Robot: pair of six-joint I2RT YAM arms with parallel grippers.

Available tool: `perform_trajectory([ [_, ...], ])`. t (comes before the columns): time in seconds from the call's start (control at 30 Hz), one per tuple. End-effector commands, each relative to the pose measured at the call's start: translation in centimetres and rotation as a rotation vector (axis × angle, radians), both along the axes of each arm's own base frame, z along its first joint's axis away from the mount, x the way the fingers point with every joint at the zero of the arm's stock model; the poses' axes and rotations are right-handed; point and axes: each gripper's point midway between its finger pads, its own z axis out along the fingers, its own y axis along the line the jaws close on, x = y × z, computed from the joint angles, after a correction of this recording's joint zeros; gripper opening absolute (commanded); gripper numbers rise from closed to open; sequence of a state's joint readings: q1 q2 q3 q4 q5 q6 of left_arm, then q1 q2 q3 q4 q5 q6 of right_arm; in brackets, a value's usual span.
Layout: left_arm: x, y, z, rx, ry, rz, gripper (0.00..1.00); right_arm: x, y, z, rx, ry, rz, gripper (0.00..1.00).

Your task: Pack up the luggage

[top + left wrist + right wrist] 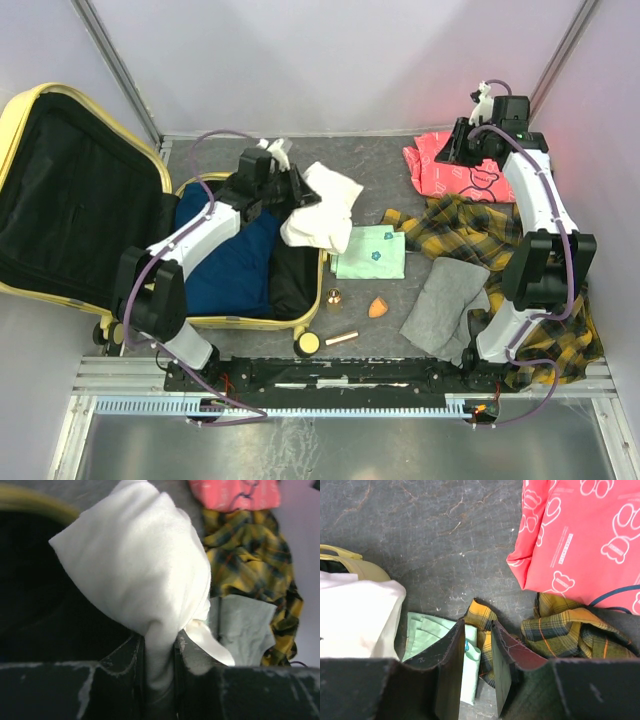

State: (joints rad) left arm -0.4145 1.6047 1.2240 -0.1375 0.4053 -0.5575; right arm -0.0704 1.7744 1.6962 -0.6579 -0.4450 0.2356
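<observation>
The white cloth is hanging past the suitcase's rim, so my left gripper will go down and shift toward the dark blue garment, then let go of the white cloth inside the suitcase (280,257) (61,617).
The luggage (70,190), a pale yellow hard-shell suitcase, lies open at the left, its black-lined lid up against the wall. A dark blue garment (235,270) fills its base. My left gripper (298,190) hovers over the suitcase's right rim, shut on a bunched white cloth (325,212). In the left wrist view the white cloth (140,565) runs down between the fingers of that gripper (160,645). My right gripper (455,150) is at the far right above a pink bear-print garment (580,535). This gripper (479,630) is open, with nothing between its fingers.
On the table lie a mint green folded cloth (370,252), a yellow plaid shirt (470,230) and a grey garment (445,300). An orange sponge (377,307), a small gold bottle (333,298), a round compact (307,343) and a gold tube (342,338) sit near the front edge.
</observation>
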Motion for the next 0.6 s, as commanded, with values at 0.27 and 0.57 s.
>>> perform_trajectory([
  [0.27, 2.9, 9.9, -4.8, 0.069, -0.067, 0.236, 0.03, -0.7, 0.0, 2.3, 0.000, -0.057, -0.008, 0.35],
  [0.57, 4.2, 13.8, -9.9, 0.203, 0.003, 0.442, 0.03, -1.0, -0.2, 2.4, -0.020, -0.062, -0.007, 0.36],
])
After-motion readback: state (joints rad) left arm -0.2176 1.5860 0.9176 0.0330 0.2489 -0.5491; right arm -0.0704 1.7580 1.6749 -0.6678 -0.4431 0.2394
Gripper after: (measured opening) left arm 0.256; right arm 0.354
